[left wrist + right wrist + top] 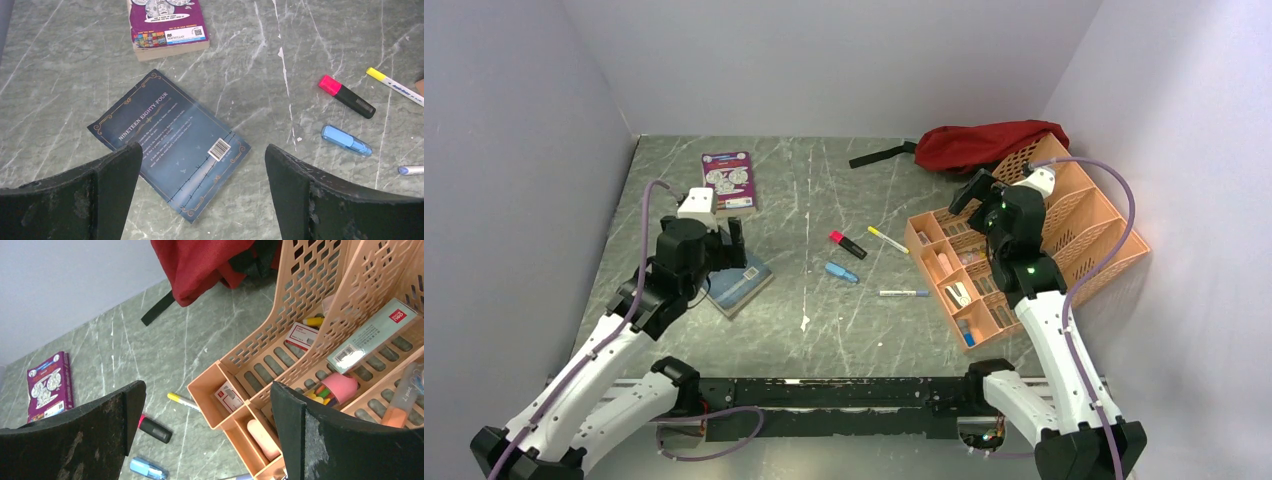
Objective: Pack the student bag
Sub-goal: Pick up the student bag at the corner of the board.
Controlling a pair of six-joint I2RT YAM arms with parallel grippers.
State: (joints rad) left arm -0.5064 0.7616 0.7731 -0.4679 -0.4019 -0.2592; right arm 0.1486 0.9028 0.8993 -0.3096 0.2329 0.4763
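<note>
My right gripper reaches outward past the organiser next and closes on the bag's slumped red cloth (962, 148) (196, 269), since it hangs short of the cloth, which lies outward of it.
The student bag (989, 143) is a dark red fabric backpack lying slumped at the back right, behind the organiser, with a black strap trailing left; the right wrist view shows its red cloth (200, 262) at the top. My left gripper (734, 248) hangs open above a dark blue paperback (170, 145), holding nothing. A purple book (727, 180) lies just beyond it. My right gripper (976, 192) is open and empty over the organiser's back left side, short of the bag.
An orange plastic desk organiser (1084, 210) full of stationery stands at the right, in front of the bag. On the table between the arms lie a pink highlighter (847, 244), a blue capped item (842, 272), a yellow-capped marker (887, 239) and a pen (904, 293).
</note>
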